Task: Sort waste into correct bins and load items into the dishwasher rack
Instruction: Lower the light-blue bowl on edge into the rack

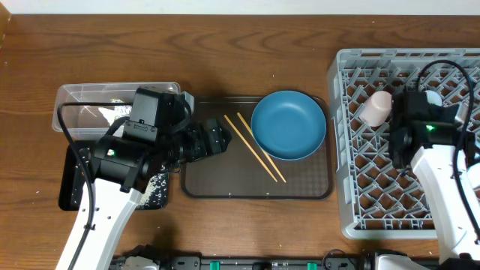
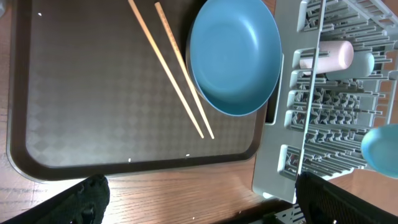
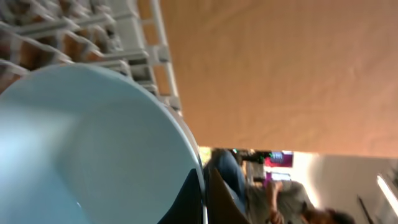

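Observation:
The robot's right gripper should next move down and to the left in the overhead view, where the dishwasher rack's wires are empty, and let go of the light blue bowl [image 3: 81, 149].
The blue plate [image 1: 289, 124] [image 2: 233, 56] lies on the right of a dark brown serving tray, with two wooden chopsticks [image 1: 255, 146] [image 2: 177, 74] beside it. My left gripper [image 1: 216, 139] [image 2: 205, 208] hangs open over the tray's left half, with nothing between its fingers. The grey dishwasher rack [image 1: 352, 195] [image 2: 273, 168] stands at the right, and a pinkish-white cup [image 1: 375, 109] [image 2: 329, 56] lies in it. Over the rack, my right gripper [image 3: 204, 186] is shut on the rim of the light blue bowl [image 3: 81, 149] [image 2: 380, 147].
The brown serving tray [image 1: 225, 184] [image 2: 74, 112] sits mid-table. A clear tub [image 1: 82, 97] and a black tray [image 1: 71, 187] with white specks lie under my left arm. The rack's front corner is close to the serving tray's right edge.

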